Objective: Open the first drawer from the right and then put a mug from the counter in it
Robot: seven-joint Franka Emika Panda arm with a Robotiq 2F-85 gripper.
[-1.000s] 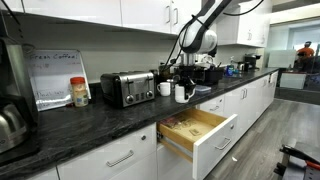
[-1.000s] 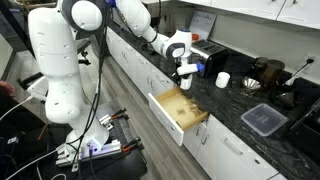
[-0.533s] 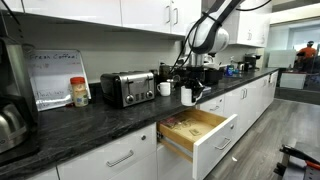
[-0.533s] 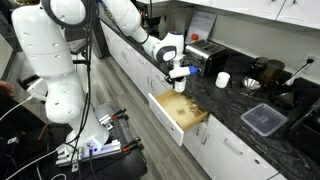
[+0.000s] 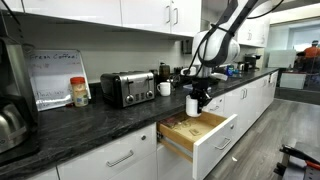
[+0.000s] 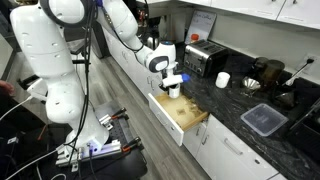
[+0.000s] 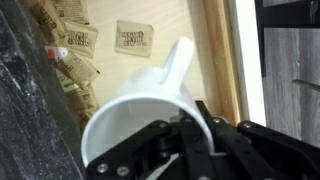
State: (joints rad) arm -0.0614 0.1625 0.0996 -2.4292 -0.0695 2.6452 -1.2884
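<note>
The drawer's bottom is below my gripper, so my gripper will lower the white mug onto it beside the packets and let go of the mug's rim.
My gripper (image 5: 197, 92) is shut on the rim of a white mug (image 5: 192, 105) and holds it in the air above the open drawer (image 5: 197, 132), which shows its light wooden inside. In the wrist view the mug (image 7: 145, 110) fills the middle, its loop handle pointing up, with the drawer floor (image 7: 170, 30) and several small packets behind it. It also shows in an exterior view (image 6: 173, 89) over the drawer (image 6: 180, 110). A second white mug (image 5: 165, 88) stands on the dark counter (image 5: 90, 115).
A toaster (image 5: 127, 87), an orange-lidded jar (image 5: 79, 92) and a kettle (image 5: 10, 125) stand on the counter. A coffee machine (image 5: 205, 70) stands further along. A grey tray (image 6: 263, 119) lies on the counter. White upper cabinets hang above.
My gripper has carried the mug off the counter and outward, from beside the other mug to above the open drawer, and has come lower.
</note>
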